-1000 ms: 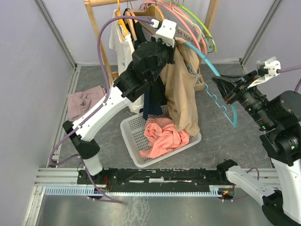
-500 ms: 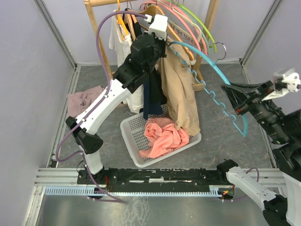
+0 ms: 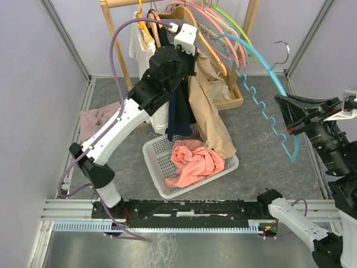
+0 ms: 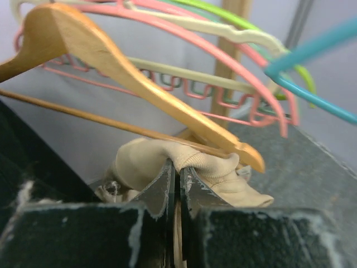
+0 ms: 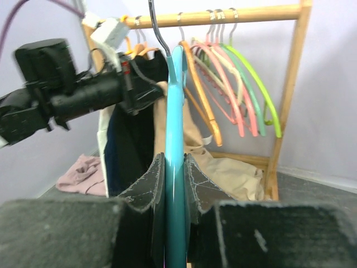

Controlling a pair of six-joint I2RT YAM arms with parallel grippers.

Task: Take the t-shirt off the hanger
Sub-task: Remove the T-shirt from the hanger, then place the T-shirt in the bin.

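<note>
The teal hanger is out of the tan t-shirt. My left gripper will next move back from the rack and down over the basket to open.
The tan t-shirt [image 3: 211,109] hangs from my left gripper [image 3: 195,58], which is shut on its ribbed collar [image 4: 215,163] just below the rack. In the left wrist view the left gripper [image 4: 178,167] pinches the fabric under a wooden hanger [image 4: 111,61]. The teal plastic hanger [image 3: 262,70] is out of the shirt and off to the right. My right gripper [image 3: 287,124] is shut on its lower arm. Between the fingers of the right gripper [image 5: 174,162] the teal hanger [image 5: 174,106] stands upright, its metal hook at the top.
A white basket [image 3: 154,161] holding a salmon garment [image 3: 192,161] sits on the floor under the shirt. A pink garment [image 3: 97,120] lies at the left. The wooden rack [image 3: 249,21] carries pink and green hangers [image 3: 231,33], dark clothes [image 3: 178,114] and a white shirt [image 3: 142,50].
My right gripper has pulled the teal hanger right and upward, out of the tan t-shirt. The left gripper has lowered the collar slightly.
</note>
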